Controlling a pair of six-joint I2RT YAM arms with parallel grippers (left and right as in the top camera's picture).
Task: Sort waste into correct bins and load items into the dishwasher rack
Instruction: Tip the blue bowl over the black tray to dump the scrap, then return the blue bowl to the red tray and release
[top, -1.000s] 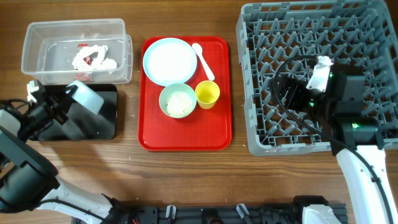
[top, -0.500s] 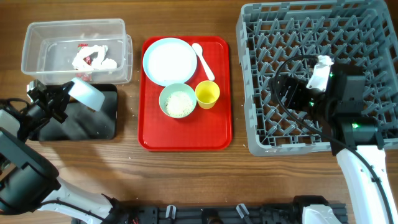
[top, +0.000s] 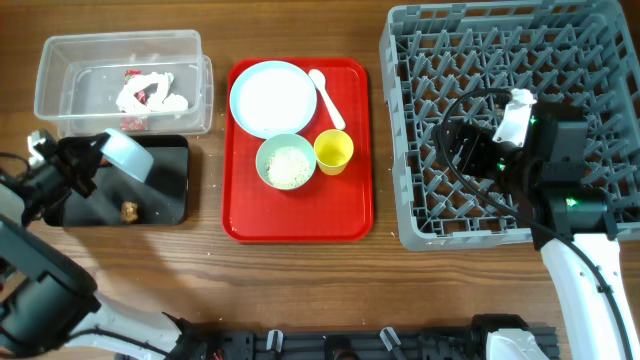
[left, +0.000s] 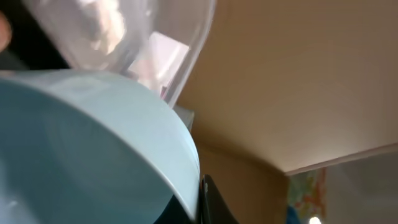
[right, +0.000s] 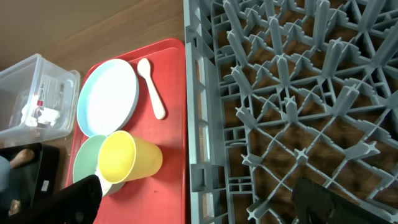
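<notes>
I need to lift my left gripper, turn the pale blue bowl upright, and then lower it onto the empty space of the red serving tray beside the green bowl.
My left gripper (top: 92, 160) is shut on the rim of the pale blue bowl (top: 126, 156) and holds it tipped above the black tray (top: 170, 190). A small brown food lump (top: 129, 211) lies on that tray. The bowl (left: 74, 149) fills the left wrist view, with the clear tub (left: 124, 31) behind it. The clear tub (top: 60, 60) holds crumpled white paper (top: 150, 92) and a red wrapper. My right gripper (right: 202, 205) is open and empty over the grey dishwasher rack (top: 600, 60).
A red serving tray (top: 300, 215) in the middle carries the pale blue plate (top: 272, 98), white spoon (top: 327, 98), green bowl with rice (top: 287, 162) and yellow cup (top: 334, 152). The right wrist view shows the cup (right: 130, 158) and plate (right: 109, 96).
My left gripper has drawn back to the left and lifted the blue bowl. The brown lump now lies uncovered on the black tray. The right arm has not moved.
</notes>
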